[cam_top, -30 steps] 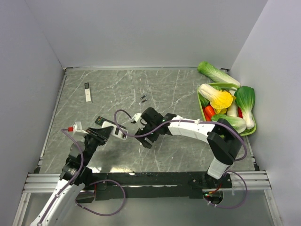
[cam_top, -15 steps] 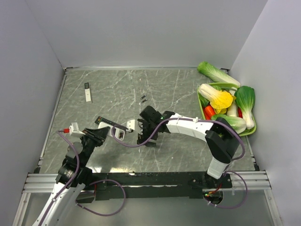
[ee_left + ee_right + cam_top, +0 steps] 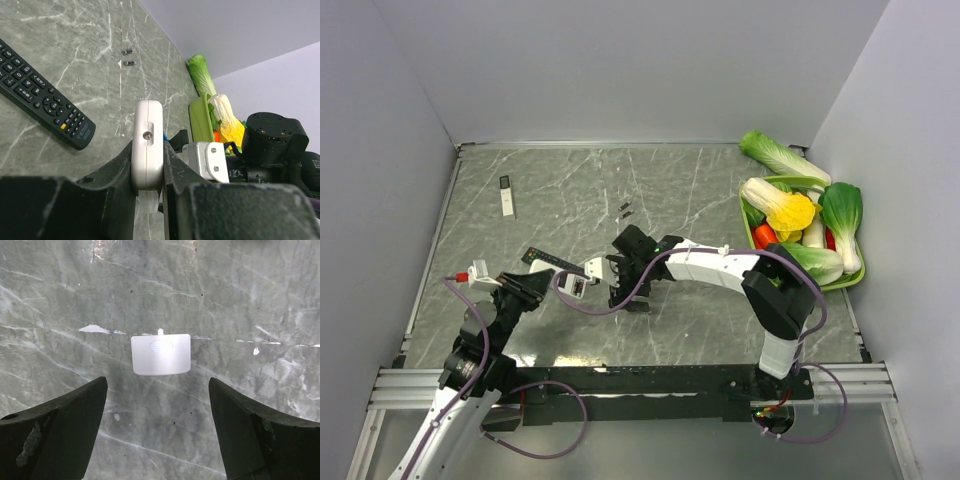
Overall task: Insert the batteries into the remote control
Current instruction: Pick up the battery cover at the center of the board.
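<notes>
To get the white battery cover [image 3: 160,354], my right gripper will lower over it and close on its opposite short ends first.
My left gripper [image 3: 148,150] is shut on the edges of a white remote control [image 3: 147,142], held on its side well above the table [image 3: 578,283]. Two small dark batteries [image 3: 625,209] lie on the marble farther back; the left wrist view shows them [image 3: 128,57] well beyond the remote. My right gripper [image 3: 622,287] hangs open just right of the held remote, pointing down. Below it lies a small white battery cover [image 3: 160,354], flat on the table just beyond the wide-apart fingertips [image 3: 75,410], untouched.
A black remote [image 3: 545,262] lies just behind the left gripper. A second slim white remote [image 3: 507,196] lies at the back left. A green tray [image 3: 853,276] of toy vegetables stands at the right edge. Walls close in the table on three sides.
The right gripper has shifted left, closer to the held remote. The left arm drew back slightly, still gripping the white remote.
</notes>
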Motion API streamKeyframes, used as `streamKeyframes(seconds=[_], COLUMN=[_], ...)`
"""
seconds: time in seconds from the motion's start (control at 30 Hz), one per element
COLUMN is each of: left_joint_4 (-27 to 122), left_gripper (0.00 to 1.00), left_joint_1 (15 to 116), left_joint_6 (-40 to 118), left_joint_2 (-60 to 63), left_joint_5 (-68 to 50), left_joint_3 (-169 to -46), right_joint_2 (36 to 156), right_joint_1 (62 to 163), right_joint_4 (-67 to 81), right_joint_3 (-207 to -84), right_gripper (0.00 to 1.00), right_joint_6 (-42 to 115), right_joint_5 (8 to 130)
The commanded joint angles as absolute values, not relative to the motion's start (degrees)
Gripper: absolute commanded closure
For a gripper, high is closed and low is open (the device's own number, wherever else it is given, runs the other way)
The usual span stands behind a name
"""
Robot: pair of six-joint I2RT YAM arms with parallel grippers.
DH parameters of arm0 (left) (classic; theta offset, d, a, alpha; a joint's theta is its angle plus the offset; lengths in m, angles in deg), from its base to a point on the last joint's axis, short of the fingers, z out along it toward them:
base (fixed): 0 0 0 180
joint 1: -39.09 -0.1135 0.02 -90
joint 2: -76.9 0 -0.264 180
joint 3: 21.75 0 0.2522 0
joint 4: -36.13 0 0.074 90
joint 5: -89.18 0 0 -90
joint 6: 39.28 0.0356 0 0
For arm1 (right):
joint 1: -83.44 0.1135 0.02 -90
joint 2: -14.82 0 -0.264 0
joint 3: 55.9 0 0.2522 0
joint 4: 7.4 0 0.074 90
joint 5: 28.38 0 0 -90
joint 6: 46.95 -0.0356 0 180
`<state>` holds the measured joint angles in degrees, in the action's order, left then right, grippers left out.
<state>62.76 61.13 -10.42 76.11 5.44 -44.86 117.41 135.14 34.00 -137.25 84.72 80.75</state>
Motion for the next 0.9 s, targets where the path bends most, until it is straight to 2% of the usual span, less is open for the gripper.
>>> streamKeyframes(seconds=[0.0, 0.87], left_joint_4=[58.2, 58.6], left_gripper=[0.99, 0.99], left_joint_1=[61.1, 61.0], left_joint_6=[-11.2, -11.3], left_joint_2=[75.3, 76.0], left_joint_5=[4.1, 3.5], left_joint_3=[-44.9, -44.7], right_joint_2=[118.8, 124.7], right_joint_1=[134.8, 134.7], right_joint_4=[32.5, 34.5], right_joint_3=[-138.6, -142.4], right_gripper=[0.11, 0.17], right_joint_6=[86.7, 86.0], right_joint_5=[82.2, 81.7])
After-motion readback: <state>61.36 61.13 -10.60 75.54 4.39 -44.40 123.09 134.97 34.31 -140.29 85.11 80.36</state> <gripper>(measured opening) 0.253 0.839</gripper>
